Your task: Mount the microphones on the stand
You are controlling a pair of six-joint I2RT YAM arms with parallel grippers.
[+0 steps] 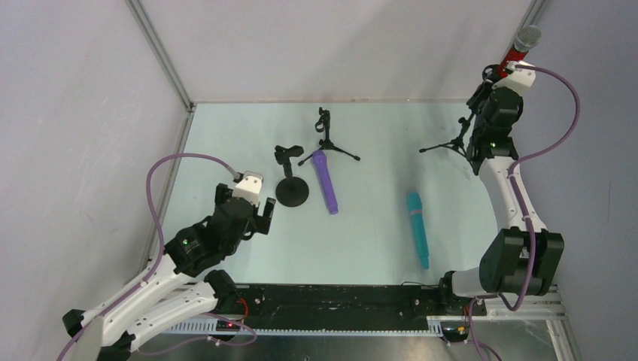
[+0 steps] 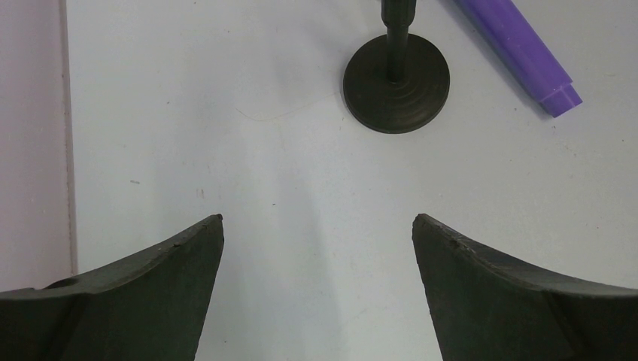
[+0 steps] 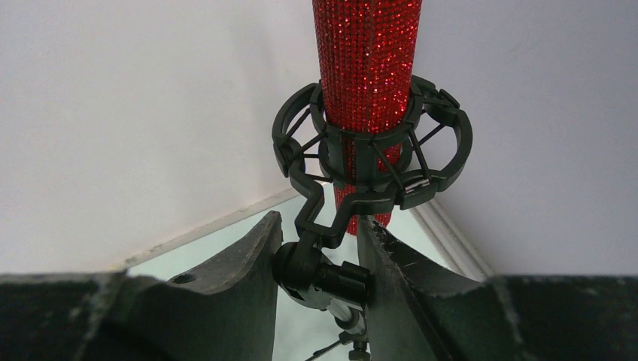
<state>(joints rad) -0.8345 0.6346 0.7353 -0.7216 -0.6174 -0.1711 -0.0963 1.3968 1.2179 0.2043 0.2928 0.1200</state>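
The right gripper lowers the raised tripod stand next and releases its swivel joint, since the tabletop near its far corner lies below my right gripper.
The glittery red microphone (image 1: 519,47) with its silver mesh head sits upright in the black shock-mount ring (image 3: 372,150) of a tripod stand (image 1: 451,143) at the far right. My right gripper (image 1: 493,79) is shut on that stand's swivel joint (image 3: 323,274) just under the ring; the red body (image 3: 366,60) rises above it. The purple microphone (image 1: 325,180) lies on the table's middle, the teal microphone (image 1: 417,226) to its right. My left gripper (image 1: 252,209) is open and empty above bare table, short of a round-base stand (image 1: 291,192).
A second small tripod stand (image 1: 328,139) stands behind the purple microphone. The left wrist view shows the round base (image 2: 396,83) ahead and the purple microphone's tail (image 2: 519,53) at upper right. Enclosure walls close the left, back and right sides.
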